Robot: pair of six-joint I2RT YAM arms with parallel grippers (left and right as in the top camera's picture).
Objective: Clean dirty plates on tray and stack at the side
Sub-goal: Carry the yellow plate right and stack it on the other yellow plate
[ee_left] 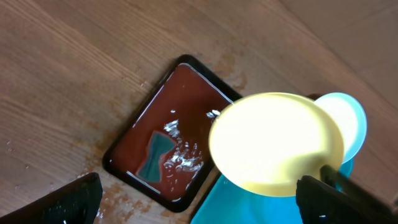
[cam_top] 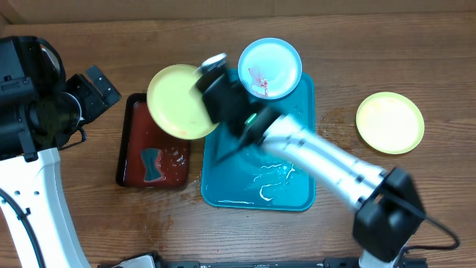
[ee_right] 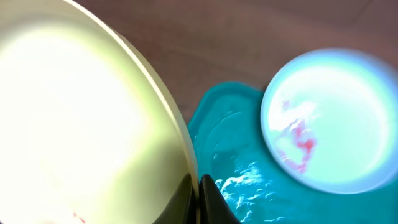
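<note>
The right gripper carries its plate past the turquoise tray next and lowers that plate onto a second yellow-green plate [cam_top: 390, 123] already on the tabletop.
My right gripper [cam_top: 210, 83] is shut on the rim of a yellow-green plate [cam_top: 181, 101] and holds it in the air over the gap between the two trays; its fingers [ee_right: 200, 198] pinch the rim of this plate [ee_right: 81, 118]. A pale aqua plate [cam_top: 269, 68] with red smears lies on the far end of the turquoise tray [cam_top: 286, 195], also in the right wrist view [ee_right: 323, 140]. A second yellow-green plate [cam_top: 390, 122] lies on the table at the right. My left gripper [ee_left: 199, 202] is open and empty, off to the left of the held plate [ee_left: 273, 140].
A dark red, black-rimmed tray [cam_top: 132, 165] with water and a small teal piece [cam_top: 152, 165] lies left of the turquoise tray; it also shows in the left wrist view [ee_left: 158, 134]. Water and white streaks [cam_top: 271, 182] lie on the turquoise tray. The table is wood.
</note>
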